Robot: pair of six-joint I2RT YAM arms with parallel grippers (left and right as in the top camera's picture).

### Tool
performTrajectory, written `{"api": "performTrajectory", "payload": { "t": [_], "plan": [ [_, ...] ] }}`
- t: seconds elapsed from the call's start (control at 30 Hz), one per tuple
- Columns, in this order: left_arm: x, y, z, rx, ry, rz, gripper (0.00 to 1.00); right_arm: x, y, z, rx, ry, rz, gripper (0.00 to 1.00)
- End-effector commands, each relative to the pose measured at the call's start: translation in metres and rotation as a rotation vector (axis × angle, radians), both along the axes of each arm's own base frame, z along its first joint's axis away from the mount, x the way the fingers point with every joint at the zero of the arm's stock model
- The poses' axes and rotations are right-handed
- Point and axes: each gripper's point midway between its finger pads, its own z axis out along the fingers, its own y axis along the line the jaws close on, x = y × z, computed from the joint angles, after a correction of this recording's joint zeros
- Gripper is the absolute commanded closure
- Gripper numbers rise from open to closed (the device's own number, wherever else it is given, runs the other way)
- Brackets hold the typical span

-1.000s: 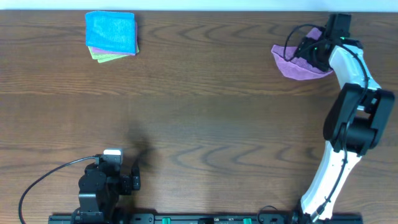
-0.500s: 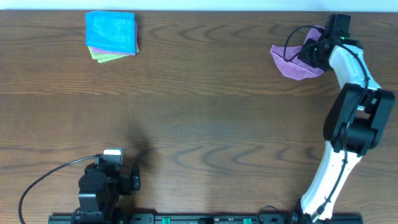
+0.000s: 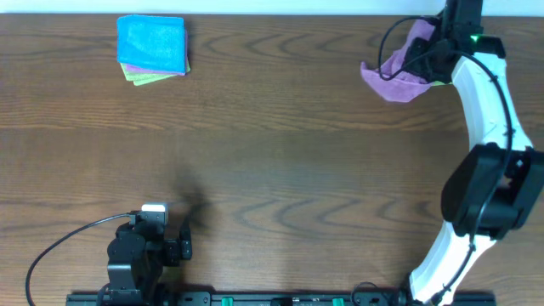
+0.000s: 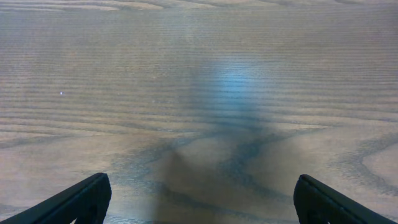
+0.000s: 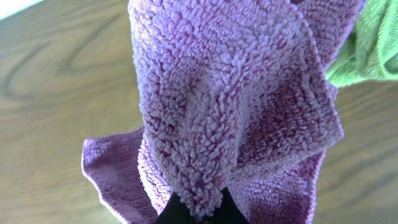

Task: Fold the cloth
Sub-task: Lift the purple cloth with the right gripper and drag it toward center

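Observation:
The middle of the table is bare. I will bring my right gripper back and to the left in the overhead view, lower it and release the fold there.
A purple fleecy cloth [image 3: 393, 78] hangs bunched at the far right of the table, lifted off the wood. My right gripper [image 3: 422, 58] is shut on a fold of the cloth [image 5: 236, 112], which fills the right wrist view; the gripper [image 5: 200, 214] shows only as dark fingertips pinching its lower edge. A green cloth [image 5: 367, 46] peeks out behind it at the upper right. My left gripper [image 4: 199, 205] hangs open over bare wood at the near left, its fingers [image 4: 81, 202] far apart with nothing between them.
A folded blue cloth [image 3: 151, 42] lies on top of a green one [image 3: 140, 78] at the far left of the table. The left arm's base [image 3: 140, 251] and its cable sit at the near left edge.
The right gripper has shut on the purple cloth and raised it toward the far edge, so the cloth now hangs bunched. The left arm has not moved.

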Motion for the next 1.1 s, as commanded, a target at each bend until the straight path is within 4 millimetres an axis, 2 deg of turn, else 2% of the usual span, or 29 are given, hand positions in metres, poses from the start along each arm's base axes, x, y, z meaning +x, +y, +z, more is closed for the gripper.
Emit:
{"api": "performTrajectory", "payload": {
  "t": [0.0, 0.2, 0.3, 0.43, 0.53, 0.67, 0.8, 0.87, 0.97, 1.0, 1.07],
  "plan": [
    [-0.007, 0.006, -0.01, 0.048, 0.043, 0.005, 0.05, -0.008, 0.023, 0.03, -0.032, -0.033, 0.091, 0.99],
    [-0.007, 0.006, -0.01, 0.048, 0.043, 0.005, 0.05, -0.044, 0.083, 0.047, -0.015, 0.026, 0.246, 0.99],
    [-0.007, 0.006, -0.01, 0.048, 0.043, 0.005, 0.05, -0.071, 0.119, 0.047, -0.02, 0.092, 0.336, 0.99],
    [-0.007, 0.006, -0.01, 0.048, 0.043, 0.005, 0.05, -0.096, 0.159, 0.041, -0.033, 0.156, 0.442, 0.99],
    [-0.007, 0.006, -0.01, 0.048, 0.043, 0.005, 0.05, -0.111, 0.176, 0.033, -0.038, 0.198, 0.49, 0.99],
    [-0.007, 0.008, -0.01, 0.056, 0.043, 0.014, 0.05, -0.143, 0.204, 0.006, -0.02, 0.294, 0.573, 0.99],
    [-0.007, 0.009, -0.01, 0.057, 0.043, 0.016, 0.05, -0.179, 0.25, -0.025, 0.045, 0.356, 0.677, 0.98],
    [-0.007, 0.009, -0.01, 0.058, 0.043, 0.016, 0.05, -0.192, 0.271, -0.033, 0.058, 0.353, 0.733, 0.99],
    [-0.007, 0.009, -0.01, 0.058, 0.043, 0.016, 0.05, -0.198, 0.29, -0.038, 0.014, 0.315, 0.782, 0.99],
    [-0.007, 0.009, -0.01, 0.058, 0.043, 0.016, 0.05, -0.19, 0.285, -0.04, -0.047, 0.288, 0.746, 0.99],
    [-0.007, 0.009, -0.01, 0.058, 0.043, 0.016, 0.05, -0.153, 0.257, -0.037, -0.232, 0.18, 0.603, 0.99]
  ]
}}
